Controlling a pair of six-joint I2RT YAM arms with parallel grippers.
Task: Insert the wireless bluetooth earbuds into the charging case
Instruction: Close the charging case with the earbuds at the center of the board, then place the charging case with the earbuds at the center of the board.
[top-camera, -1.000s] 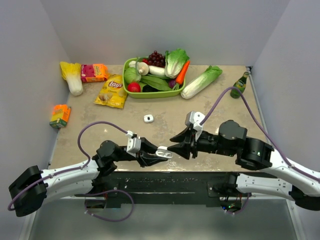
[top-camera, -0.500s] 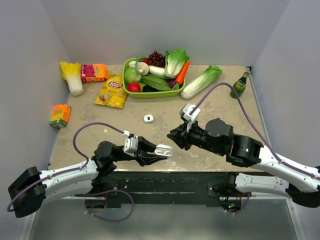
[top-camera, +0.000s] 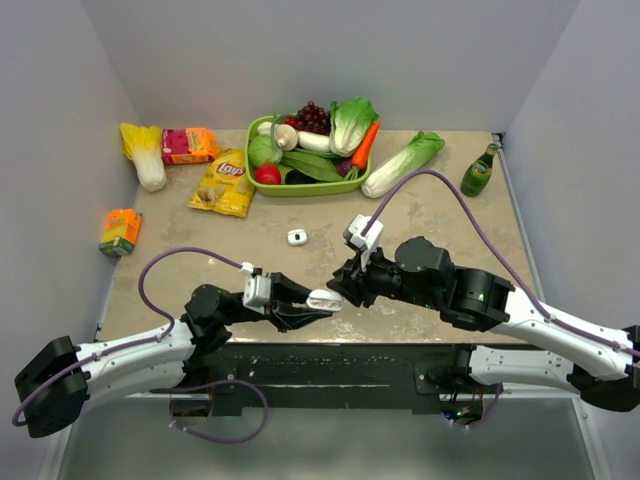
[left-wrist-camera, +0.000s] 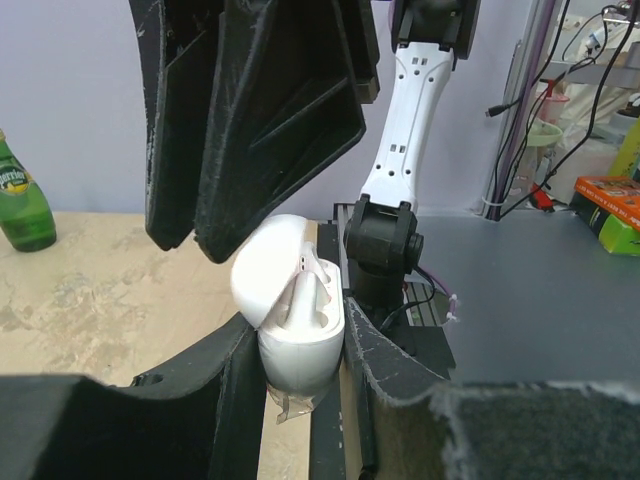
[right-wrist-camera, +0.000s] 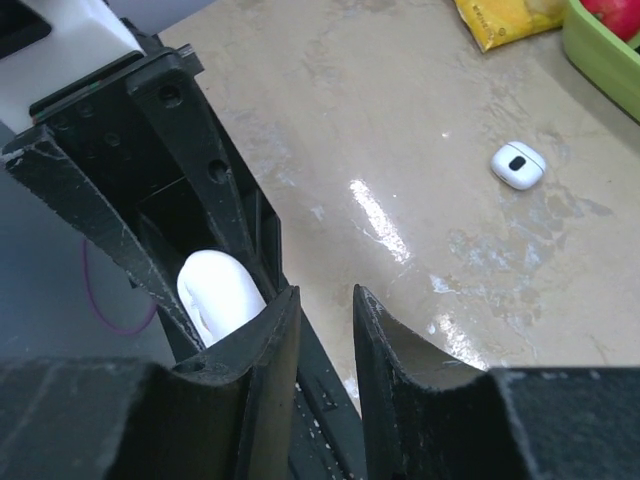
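The clear tabletop by the second case lies outward of and below the left gripper, so the gripper should tip down and lower outward to release the case.
My left gripper is shut on a white charging case and holds it upright with the lid open, just above the table's near edge. What looks like one white earbud sits partly in the case. My right gripper hangs just to the right of the case, tips almost touching it. Its black fingers fill the top of the left wrist view. In the right wrist view its jaws stand a narrow gap apart with nothing between them, and the case shows behind the left finger.
A second small white case lies shut on the table's middle; it also shows in the right wrist view. At the back stand a green vegetable basket, a chips bag, a cabbage and a green bottle. An orange box lies at the left.
My right gripper came down and swung left, closer to the case. My left gripper with the case has barely moved.
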